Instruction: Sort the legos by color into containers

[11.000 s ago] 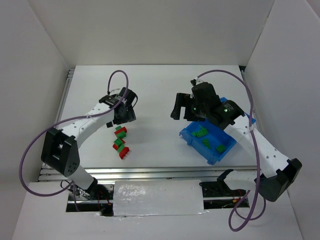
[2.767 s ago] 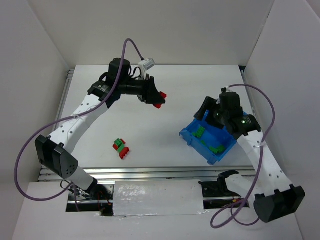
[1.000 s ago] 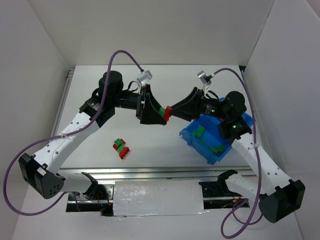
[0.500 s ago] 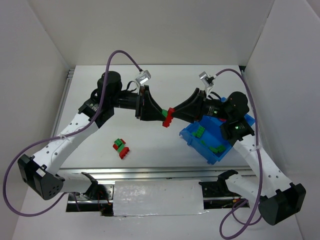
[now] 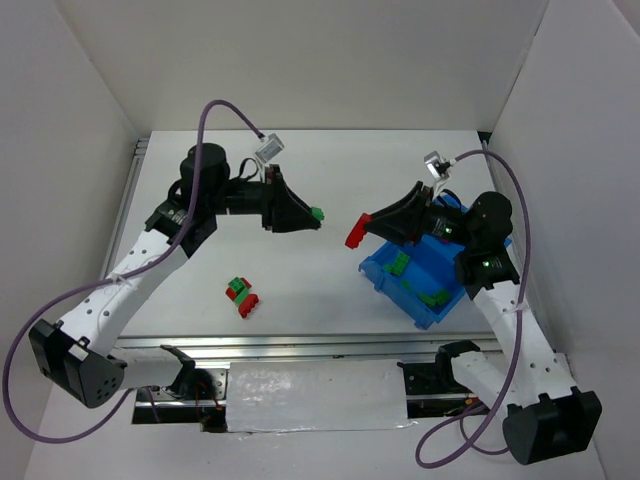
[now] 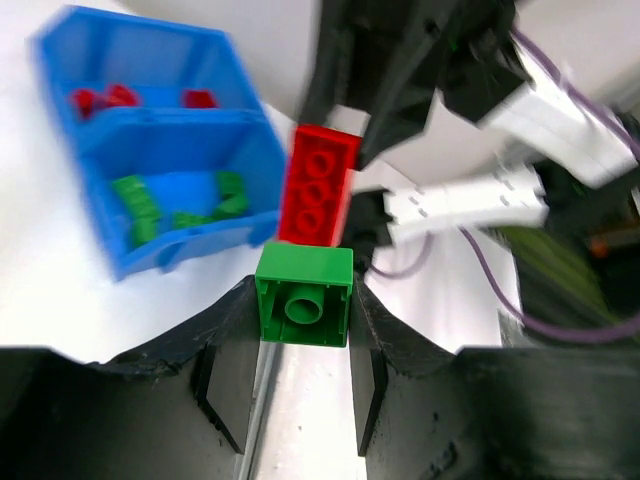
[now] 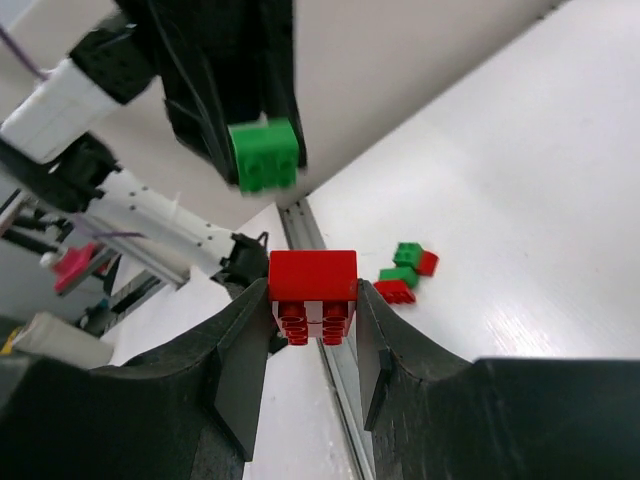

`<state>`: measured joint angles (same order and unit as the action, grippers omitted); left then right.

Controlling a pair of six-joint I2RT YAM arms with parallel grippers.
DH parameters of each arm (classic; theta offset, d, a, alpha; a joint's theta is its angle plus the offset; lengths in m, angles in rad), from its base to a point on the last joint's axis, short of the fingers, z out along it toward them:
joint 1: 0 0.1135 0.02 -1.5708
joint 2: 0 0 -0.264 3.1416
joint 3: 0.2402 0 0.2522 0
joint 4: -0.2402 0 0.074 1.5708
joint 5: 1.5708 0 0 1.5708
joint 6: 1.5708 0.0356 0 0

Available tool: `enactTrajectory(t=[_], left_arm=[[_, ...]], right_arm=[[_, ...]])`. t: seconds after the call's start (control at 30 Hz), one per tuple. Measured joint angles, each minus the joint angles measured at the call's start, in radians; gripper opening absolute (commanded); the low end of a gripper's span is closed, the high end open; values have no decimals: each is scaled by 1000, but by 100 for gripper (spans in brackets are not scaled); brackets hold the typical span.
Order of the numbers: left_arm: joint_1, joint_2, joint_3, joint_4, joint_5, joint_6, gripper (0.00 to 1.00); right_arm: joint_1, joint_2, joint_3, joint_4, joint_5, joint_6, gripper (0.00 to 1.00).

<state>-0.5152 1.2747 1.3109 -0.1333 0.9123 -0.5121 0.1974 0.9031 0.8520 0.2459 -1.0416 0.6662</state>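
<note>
My right gripper swings to the right in the top view next, then tilts down over the bin's far section, since red legos lie in that section.
My left gripper (image 5: pixel 312 213) is shut on a small green lego (image 5: pixel 316 212), which sits square between the fingers (image 6: pixel 303 295) in the left wrist view. Facing it, a short gap away, my right gripper (image 5: pixel 358 233) is shut on a red lego (image 5: pixel 353 236), studs toward the camera (image 7: pixel 313 285) in the right wrist view. Both are held in the air left of the blue bin (image 5: pixel 372 270). The bin's far compartment holds red legos (image 6: pixel 100 98), the near one green legos (image 6: pixel 135 200). A small clump of red and green legos (image 5: pixel 241 295) lies on the table at front left.
White walls (image 5: pixel 90 110) close in the table on the left, back and right. A metal rail (image 5: pixel 300 345) runs along the near edge. Purple cables (image 5: pixel 225 110) loop above both arms.
A second ago the two grippers met over one joined red and green piece. They have pulled apart: the left keeps the green lego, the right the red, and the left jaws have stayed shut.
</note>
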Motion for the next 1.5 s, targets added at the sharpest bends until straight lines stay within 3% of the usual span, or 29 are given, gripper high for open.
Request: enactTrajectory(t=[0.1,0.17,0.37,0.5,0.6,0.63,0.7,0.9,1.07,1.23,1.33,1.43,1.47,1.5], left_arm=[[68,-35,-24,-7,-61,-19,0],[103,-46,-23,-26,-127,-16,0],[111,-44,-8,-128,-221,15,0],[111,-50,-19,-141,-238,18,0],[111,-47,-21,-158,-235,21,0],[110,-44,-21,-160,-232,22,0],[99,-28,-16,-167,-231,36,0],[-23,135,102,-196,-264,67,0],[-134,343,246,-159,-297,61,0],[-259,650,523,-195,-380,65,1],[-337,837,709,-234,-430,64,12],[-400,965,821,-292,-470,66,36],[-419,995,842,-312,-478,66,54],[-434,1014,856,-329,-486,66,66]], right_arm=[[-63,-26,-48,-57,32,-23,0],[-85,-38,-48,-163,150,-48,0],[-148,-43,19,-599,932,38,0],[-185,29,82,-780,1303,104,0],[-217,109,108,-846,1446,134,9],[-231,135,108,-853,1477,141,33],[-256,177,108,-867,1511,155,69],[-283,222,110,-876,1537,182,99],[-286,182,169,-922,1464,180,100],[-281,-18,226,-937,1289,169,100],[-259,-110,261,-975,1241,169,100],[-216,-165,280,-1021,1207,165,100],[-201,-170,284,-1032,1204,163,100],[-187,-171,288,-1043,1200,159,100]])
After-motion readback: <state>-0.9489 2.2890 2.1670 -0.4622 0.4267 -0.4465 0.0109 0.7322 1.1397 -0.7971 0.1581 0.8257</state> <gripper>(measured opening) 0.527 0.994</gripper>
